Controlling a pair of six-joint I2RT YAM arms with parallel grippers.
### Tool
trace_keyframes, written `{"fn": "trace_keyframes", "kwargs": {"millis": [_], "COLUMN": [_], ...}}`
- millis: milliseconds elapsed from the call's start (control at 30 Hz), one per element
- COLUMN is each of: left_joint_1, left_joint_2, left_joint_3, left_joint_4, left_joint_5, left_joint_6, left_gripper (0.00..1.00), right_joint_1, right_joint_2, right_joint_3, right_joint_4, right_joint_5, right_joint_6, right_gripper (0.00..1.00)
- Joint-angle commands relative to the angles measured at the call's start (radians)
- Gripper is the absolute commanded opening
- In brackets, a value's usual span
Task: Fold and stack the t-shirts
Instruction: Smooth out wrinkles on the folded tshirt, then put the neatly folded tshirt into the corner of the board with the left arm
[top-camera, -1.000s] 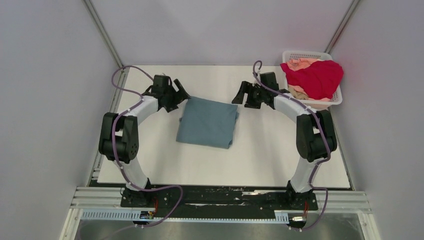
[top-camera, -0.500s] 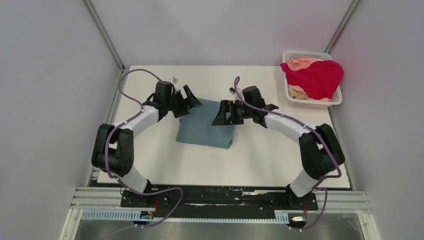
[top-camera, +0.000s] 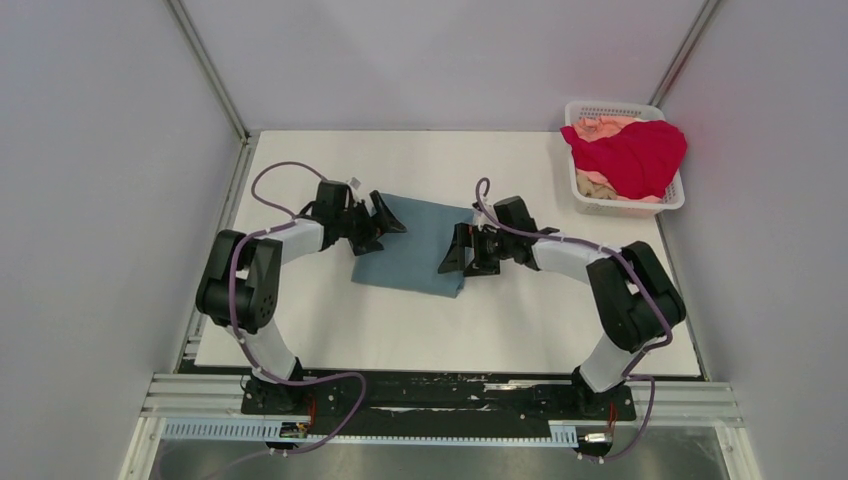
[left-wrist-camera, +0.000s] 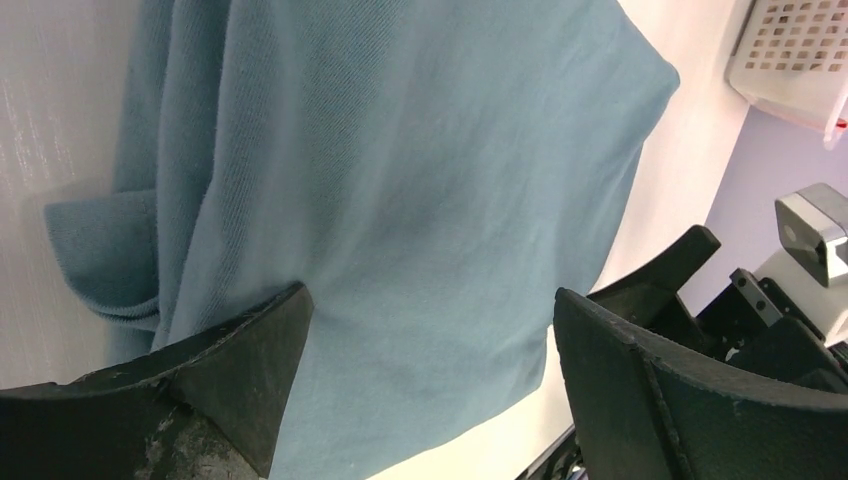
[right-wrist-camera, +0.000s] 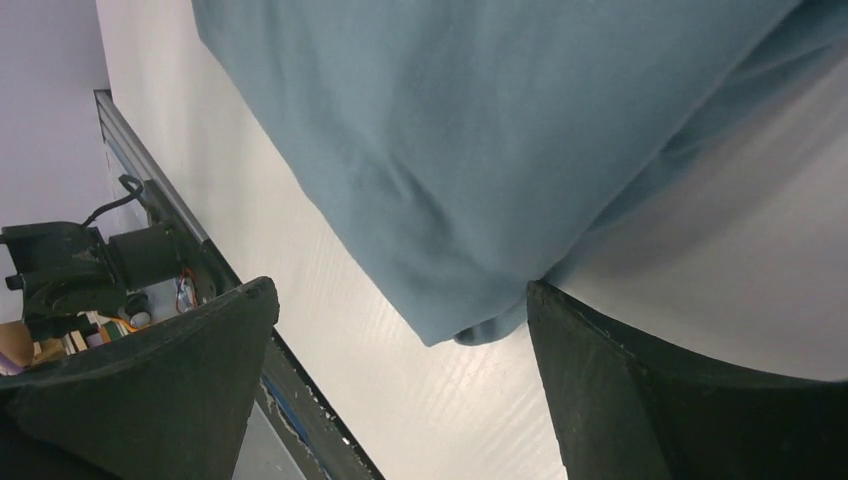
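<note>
Both fingers are inside the shirt's layered edge (left-wrist-camera: 165, 280), so my left gripper should shift left in the wrist view to straddle it.
A folded teal blue-grey t-shirt (top-camera: 415, 245) lies flat on the white table. My left gripper (top-camera: 385, 222) is open at the shirt's far left edge, its jaws spread over the cloth (left-wrist-camera: 400, 200). My right gripper (top-camera: 452, 258) is open over the shirt's near right corner (right-wrist-camera: 470, 150), one finger touching the cloth edge. The crimson red t-shirt (top-camera: 630, 155) is heaped on the pale peach one (top-camera: 600, 128) in the white basket (top-camera: 676, 203).
The basket stands at the table's far right corner. Grey walls close in on both sides and behind. The table's front edge and a black mounting rail (top-camera: 440, 395) run along the near side.
Both arms have swung inward and lowered from beside the shirt's far corners onto the shirt. The right gripper has come toward the near right corner. The shirt has not moved.
</note>
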Motion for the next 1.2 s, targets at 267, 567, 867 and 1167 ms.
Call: {"fn": "trace_keyframes", "kwargs": {"millis": [267, 567, 867, 1167], "left_joint_1": [0.026, 0.038, 0.037, 0.082], "left_joint_2": [-0.287, -0.043, 0.117, 0.178], "left_joint_3": [-0.077, 0.111, 0.200, 0.340], "left_joint_4": [-0.098, -0.219, -0.215, -0.292], "left_joint_5": [-0.351, -0.314, -0.208, -0.331], "left_joint_6": [0.148, 0.207, 0.217, 0.198], "left_gripper": [1.00, 0.98, 0.64, 0.00], "right_joint_1": [-0.011, -0.015, -0.021, -0.043], "right_joint_2": [-0.213, -0.337, -0.467, -0.540], "right_joint_3": [0.004, -0.033, -0.076, -0.094], "right_joint_4": [-0.018, -0.100, -0.127, -0.142], "right_joint_5": [0.198, 0.351, 0.428, 0.452], "right_joint_6": [-0.039, -0.012, -0.037, -0.053], "right_gripper": [1.00, 1.00, 1.00, 1.00]}}
